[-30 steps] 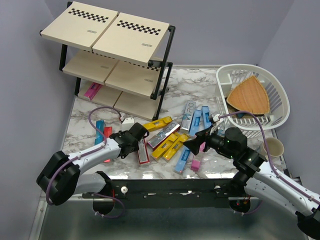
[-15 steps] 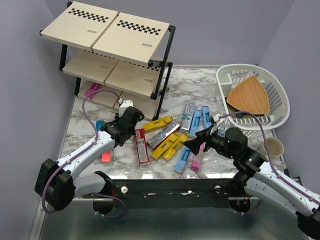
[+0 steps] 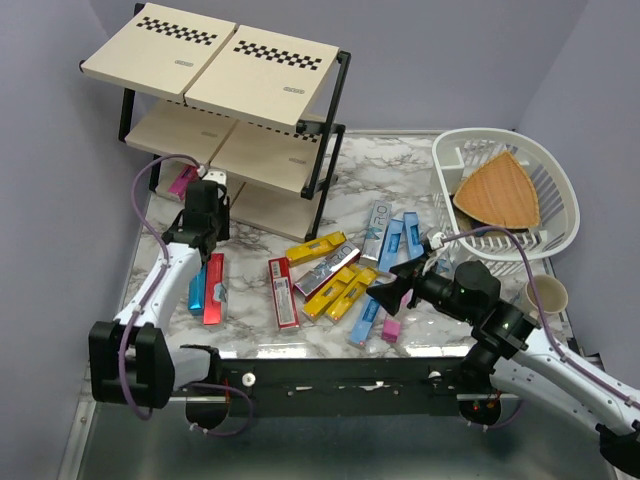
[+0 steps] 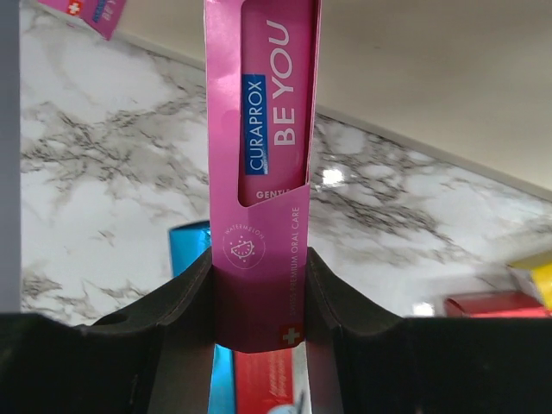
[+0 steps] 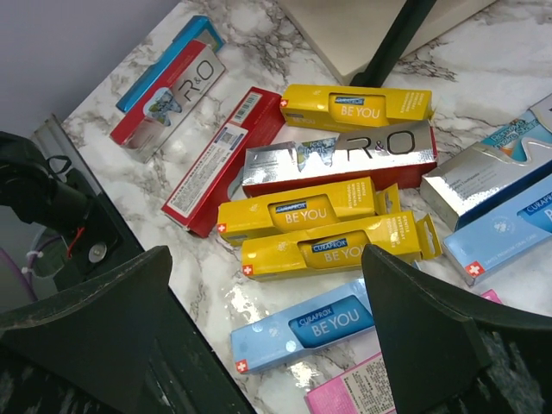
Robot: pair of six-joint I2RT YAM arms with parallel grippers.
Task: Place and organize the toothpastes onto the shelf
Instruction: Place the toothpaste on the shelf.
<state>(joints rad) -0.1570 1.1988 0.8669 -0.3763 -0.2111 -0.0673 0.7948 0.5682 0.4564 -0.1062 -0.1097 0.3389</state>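
The pink box in my left gripper should go down away from my base, beside the other pink box, after the gripper turns square to the bottom board of the shelf.
My left gripper (image 3: 204, 222) (image 4: 259, 285) is shut on one end of a pink toothpaste box (image 4: 263, 129). It holds the box above the marble, pointing at the bottom board (image 4: 431, 78) of the shelf (image 3: 160, 60). The top view hides the held box. Another pink box (image 3: 184, 181) (image 4: 90, 10) lies on that bottom tier. My right gripper (image 3: 388, 292) (image 5: 266, 254) is open and empty above the loose pile. Yellow boxes (image 5: 297, 211), a silver box (image 5: 341, 155), a red box (image 3: 283, 292) (image 5: 220, 159) and a light blue box (image 5: 302, 326) lie there.
A blue box (image 3: 197, 285) and a red box (image 3: 214, 290) lie left of the pile, under the left arm. A white basket (image 3: 560, 180) holding a wedge board (image 3: 497, 192) stands back right. A cup (image 3: 546, 295) stands near the right front edge.
My left gripper has carried the pink box from the left edge of the pile left and back toward the shelf's bottom tier. The right gripper has barely moved.
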